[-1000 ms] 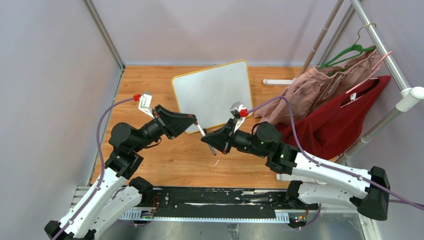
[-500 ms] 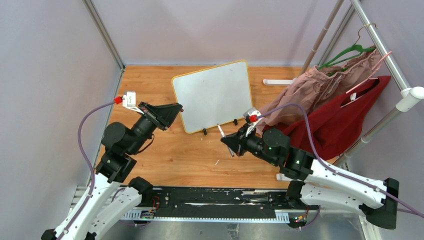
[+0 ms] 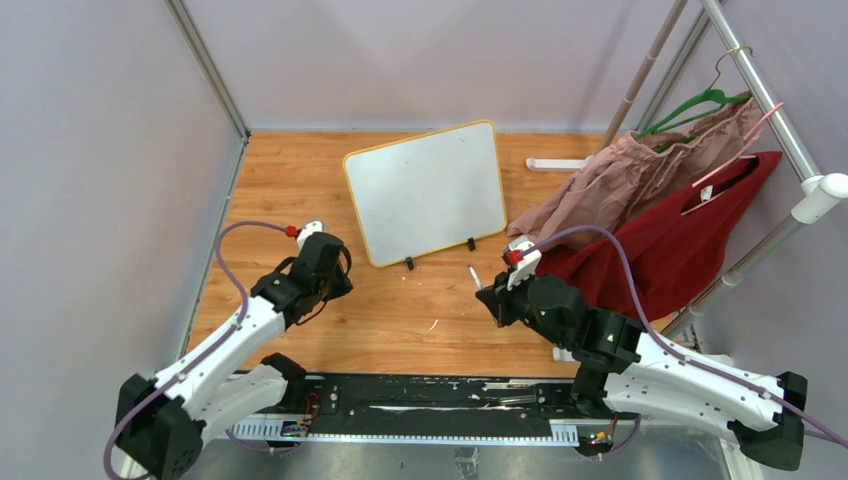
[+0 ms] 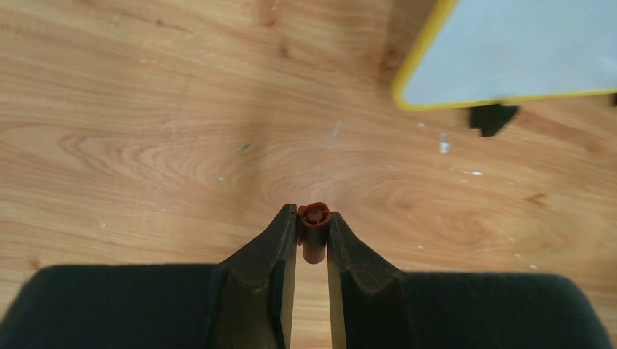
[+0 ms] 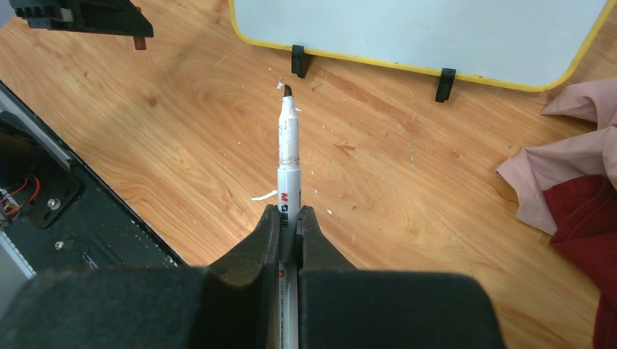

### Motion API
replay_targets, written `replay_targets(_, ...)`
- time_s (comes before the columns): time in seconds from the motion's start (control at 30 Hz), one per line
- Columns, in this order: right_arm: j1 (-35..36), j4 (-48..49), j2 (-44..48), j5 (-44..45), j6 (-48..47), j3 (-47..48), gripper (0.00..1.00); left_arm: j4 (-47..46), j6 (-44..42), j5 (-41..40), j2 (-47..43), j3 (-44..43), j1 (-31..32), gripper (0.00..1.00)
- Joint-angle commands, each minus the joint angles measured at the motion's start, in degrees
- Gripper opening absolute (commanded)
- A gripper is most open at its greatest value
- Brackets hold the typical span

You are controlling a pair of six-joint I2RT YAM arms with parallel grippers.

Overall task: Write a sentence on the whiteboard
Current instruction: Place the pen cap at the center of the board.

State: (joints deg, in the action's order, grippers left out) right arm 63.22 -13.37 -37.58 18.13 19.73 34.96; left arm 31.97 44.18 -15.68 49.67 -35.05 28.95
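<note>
The robot's left gripper will next move down until the red-brown marker cap touches the table, since the marker is uncapped and the wood beside the whiteboard point(image 3: 425, 190) is clear.
The whiteboard point(image 3: 425, 190), white with a yellow frame and two black feet, lies on the wooden table; its face is blank and no sentence shows. It also shows in the left wrist view point(image 4: 524, 43) and the right wrist view point(image 5: 422, 29). My left gripper point(image 3: 325, 272) point(image 4: 313, 218) is shut on a red-brown marker cap point(image 4: 314, 227), low over the wood, left of the board's near corner. My right gripper point(image 3: 497, 297) point(image 5: 289, 214) is shut on an uncapped white marker point(image 5: 288, 145). Its dark tip points toward the board's near edge, short of it.
A pink garment point(image 3: 640, 170) and a red one point(image 3: 680, 240) hang from a rack at the right and spill onto the table beside the board. A white bar point(image 3: 555, 163) lies behind. A black rail point(image 3: 420, 400) runs along the near edge. Walls enclose the left and back.
The two grippers were together at the board's near edge. They have drawn apart: the left moved left and down with the cap, the right moved right and nearer with the bare marker.
</note>
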Motion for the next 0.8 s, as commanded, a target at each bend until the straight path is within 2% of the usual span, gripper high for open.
replay_targets(0.0, -0.55, 0.17, -0.01, 0.62, -0.83, 0.06, 0.00, 1.39, 1.59, -5.30, 7.19, -1.47, -0.21, 0.00)
replay_targets(0.13, -0.55, 0.82, -0.36, 0.24, -2.29, 0.19, 0.00, -0.13, 4.45, -7.08, 10.55, 0.68, -0.61, 0.00)
replay_targets(0.27, -0.56, 1.51, -1.35, -0.66, -2.96, 0.37, 0.00, -2.87, 4.56, -3.53, 14.72, 2.04, -3.31, 0.00)
replay_targets(0.67, -0.56, 2.99, -2.67, -1.50, -3.88, 0.24, 0.00, -6.95, 2.34, -0.95, 24.42, -0.63, -8.56, 0.00)
replay_targets(0.77, -0.56, 2.58, -2.42, -0.96, -4.43, 0.36, 0.00, -8.32, 2.41, -0.74, 26.20, -0.28, -9.98, 0.03)
